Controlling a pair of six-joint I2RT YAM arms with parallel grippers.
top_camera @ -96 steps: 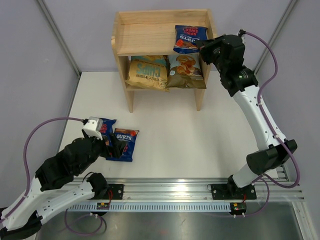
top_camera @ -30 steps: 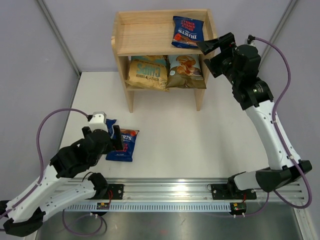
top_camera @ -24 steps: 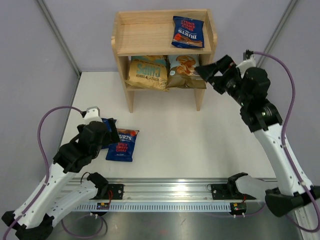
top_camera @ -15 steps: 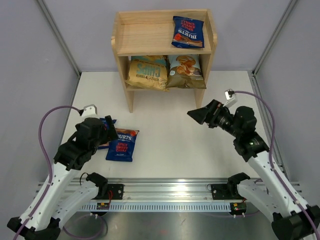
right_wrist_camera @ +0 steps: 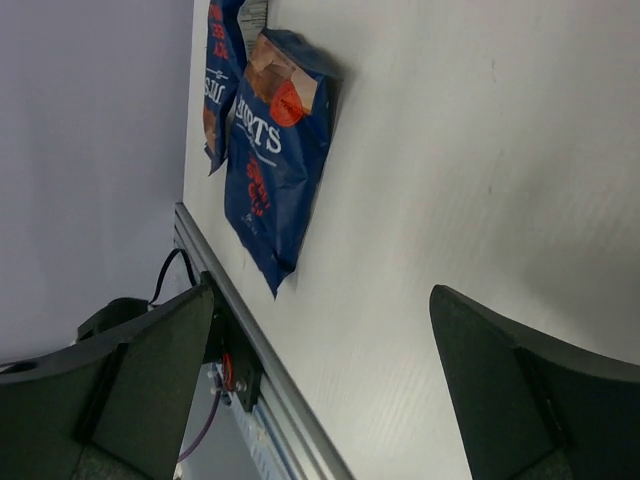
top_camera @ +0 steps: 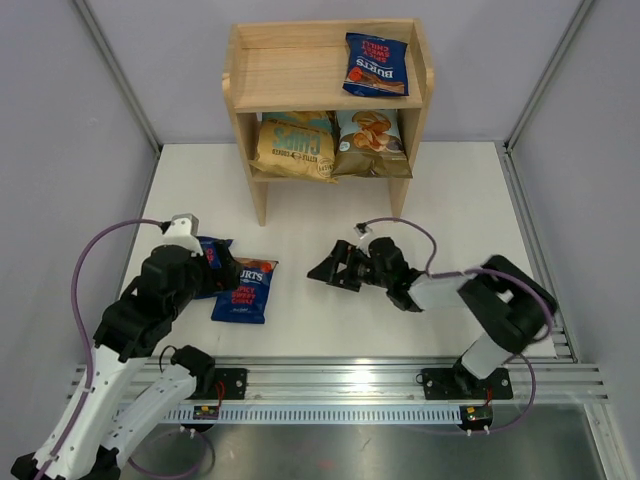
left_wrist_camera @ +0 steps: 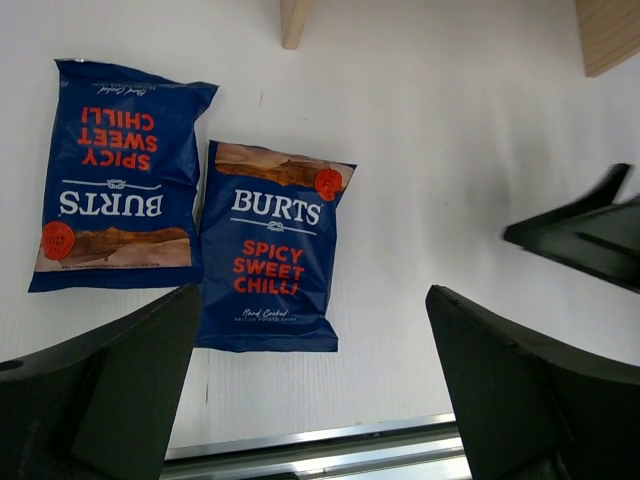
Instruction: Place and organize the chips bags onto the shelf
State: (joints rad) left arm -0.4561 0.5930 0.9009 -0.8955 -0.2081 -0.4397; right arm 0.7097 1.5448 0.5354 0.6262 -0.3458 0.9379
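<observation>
My right gripper should move low across the empty table to the nearer Burts bag next, onto the bag's red-badged top corner (top_camera: 267, 267) (right_wrist_camera: 304, 95).
The wooden shelf (top_camera: 300, 75) stands at the back. One dark-blue Burts bag (top_camera: 376, 63) lies on its top tier. The tan-and-teal bag (top_camera: 293, 143) and the cassava bag (top_camera: 370, 140) stand on the lower tier. Two more Burts bags lie flat on the table at the left, one (top_camera: 242, 290) (left_wrist_camera: 272, 247) (right_wrist_camera: 275, 170) beside the other (top_camera: 213, 250) (left_wrist_camera: 115, 175) (right_wrist_camera: 220, 70). My left gripper (top_camera: 222, 268) (left_wrist_camera: 312, 380) hangs open above them, holding nothing. My right gripper (top_camera: 320, 270) (right_wrist_camera: 320, 390) is low over the table's middle, open and empty, pointing left at the bags.
An aluminium rail (top_camera: 330, 375) runs along the near table edge, close to the nearer bag. Two shelf legs (left_wrist_camera: 294, 20) (left_wrist_camera: 610, 35) stand behind the bags. The right gripper's fingers (left_wrist_camera: 585, 235) show at the right of the left wrist view.
My right arm has swung down from beside the shelf to low over the table, now pointing left toward the bags. The left arm has shifted slightly above the two bags.
</observation>
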